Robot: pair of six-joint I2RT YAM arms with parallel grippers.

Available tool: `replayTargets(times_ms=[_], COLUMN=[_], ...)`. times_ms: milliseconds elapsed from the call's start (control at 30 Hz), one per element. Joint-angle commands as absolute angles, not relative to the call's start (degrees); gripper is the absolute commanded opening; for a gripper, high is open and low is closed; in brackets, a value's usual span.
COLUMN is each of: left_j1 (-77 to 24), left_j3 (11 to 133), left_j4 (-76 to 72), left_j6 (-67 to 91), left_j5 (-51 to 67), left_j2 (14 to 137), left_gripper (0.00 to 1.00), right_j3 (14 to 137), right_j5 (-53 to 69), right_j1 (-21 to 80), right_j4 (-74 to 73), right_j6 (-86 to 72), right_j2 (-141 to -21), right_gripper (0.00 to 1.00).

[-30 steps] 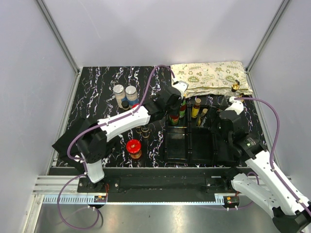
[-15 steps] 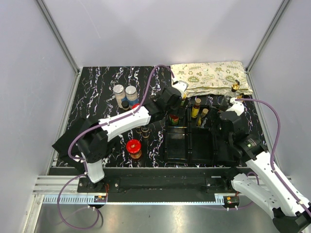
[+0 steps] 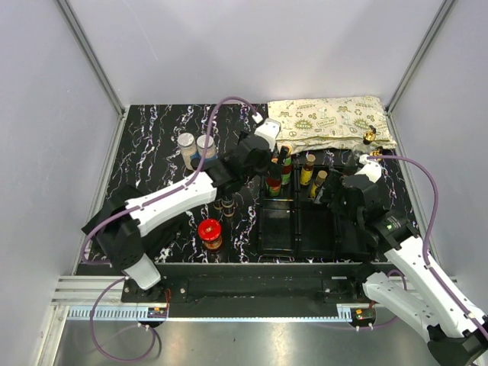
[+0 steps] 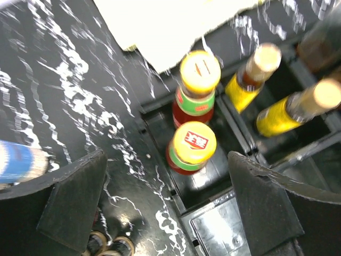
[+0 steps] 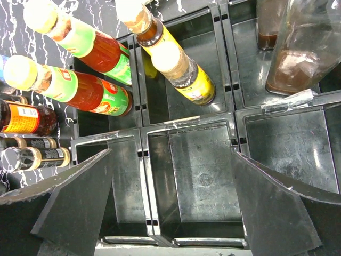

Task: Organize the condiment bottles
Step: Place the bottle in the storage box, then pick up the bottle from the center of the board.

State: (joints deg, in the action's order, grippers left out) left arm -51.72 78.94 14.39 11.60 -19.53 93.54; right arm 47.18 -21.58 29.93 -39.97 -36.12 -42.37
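The small dark bottle nearest the tray stands below my left gripper, to the left in the top view, so I will move my left gripper back and down over it.
My left gripper stands open above the black tray's back-left compartment, where two yellow-capped red sauce bottles stand upright, free of its fingers. From above, that gripper hangs beside these sauces. Two yellow-labelled bottles stand in the compartment to their right. My right gripper is open over the tray's bare front compartments, holding nothing. Clear glass bottles stand in the back-right compartment. On the table are two grey-lidded shakers, a red-lidded jar and small dark bottles.
A patterned cloth bag lies at the back right, with a gold-spouted bottle standing in the tray in front of it. The black tray sits centre-right near the front edge. White walls close in the marble tabletop.
My left gripper opened, let go of the nearer yellow-capped sauce in the tray and drew up and back. The right arm stayed put.
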Motion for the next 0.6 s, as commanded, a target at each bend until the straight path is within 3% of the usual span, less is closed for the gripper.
replayTargets(times_ms=[0,567], left_j1=[-51.59,-46.50], left_j3=[78.49,66.98], left_j4=[12.48,19.33], left_j6=[11.34,18.37], left_j5=[-25.13,-33.57], left_j2=[89.13,66.28], left_gripper=[0.99,0.99], right_j3=[48.16,46.67], right_j5=[-22.68,-23.29], right_j1=[29.71,29.71], right_j4=[-40.43,-41.48], right_j6=[-36.74,-38.15], right_j2=[-42.98,-41.13], right_gripper=[1.00,1.00])
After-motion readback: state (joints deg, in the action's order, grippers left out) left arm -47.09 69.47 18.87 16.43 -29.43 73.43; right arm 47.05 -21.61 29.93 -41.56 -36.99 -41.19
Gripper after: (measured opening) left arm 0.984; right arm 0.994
